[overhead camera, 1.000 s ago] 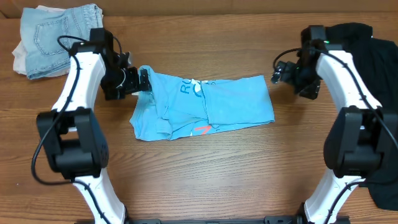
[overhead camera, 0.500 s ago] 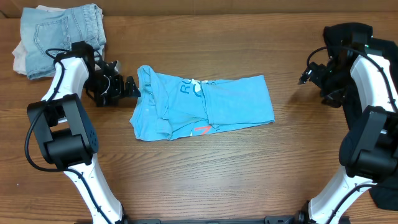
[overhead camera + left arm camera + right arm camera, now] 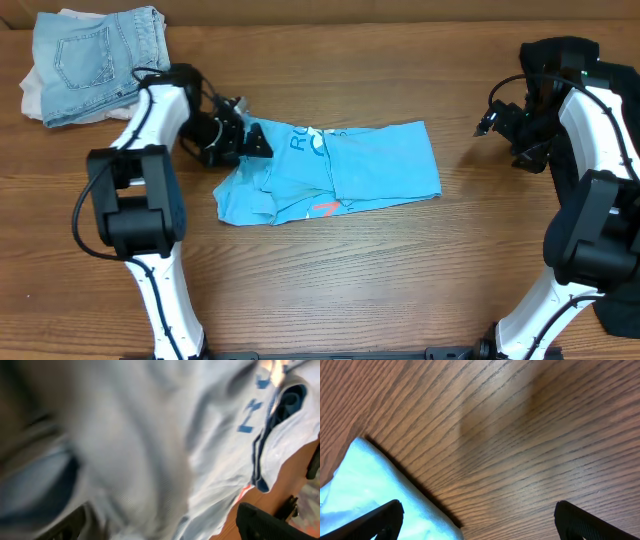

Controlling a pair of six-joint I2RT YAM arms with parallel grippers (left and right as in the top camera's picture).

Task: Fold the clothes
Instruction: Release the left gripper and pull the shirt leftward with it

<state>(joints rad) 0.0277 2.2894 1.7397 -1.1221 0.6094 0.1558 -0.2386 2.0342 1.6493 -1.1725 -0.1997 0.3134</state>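
The left gripper moves down onto the bunched fold of blue cloth (image 3: 253,165) (image 3: 142,502) at the shirt's jeans-side end next, since that fold already lies between its open fingers.
The light blue T-shirt (image 3: 340,170) lies partly folded in the middle of the wooden table, with white print and a bit of red lettering showing. My left gripper (image 3: 252,142) is at the shirt's upper left corner. In the blurred left wrist view, blue fabric (image 3: 210,450) fills the frame and lies between the wide-apart fingers of the left gripper (image 3: 160,527). My right gripper (image 3: 486,124) hovers over bare wood to the right of the shirt, open and empty. In the right wrist view the right gripper (image 3: 480,527) is over wood, with a shirt corner (image 3: 365,485) at lower left.
Faded denim jeans (image 3: 95,50) lie on a white cloth (image 3: 30,92) at the back left corner. A black garment (image 3: 575,52) lies along the right edge behind my right arm. Bare wood runs along the front of the table (image 3: 340,290).
My left gripper moved right, from beside the shirt onto its upper left corner, and that corner has shifted. My right gripper pulled away to the right within the last second.
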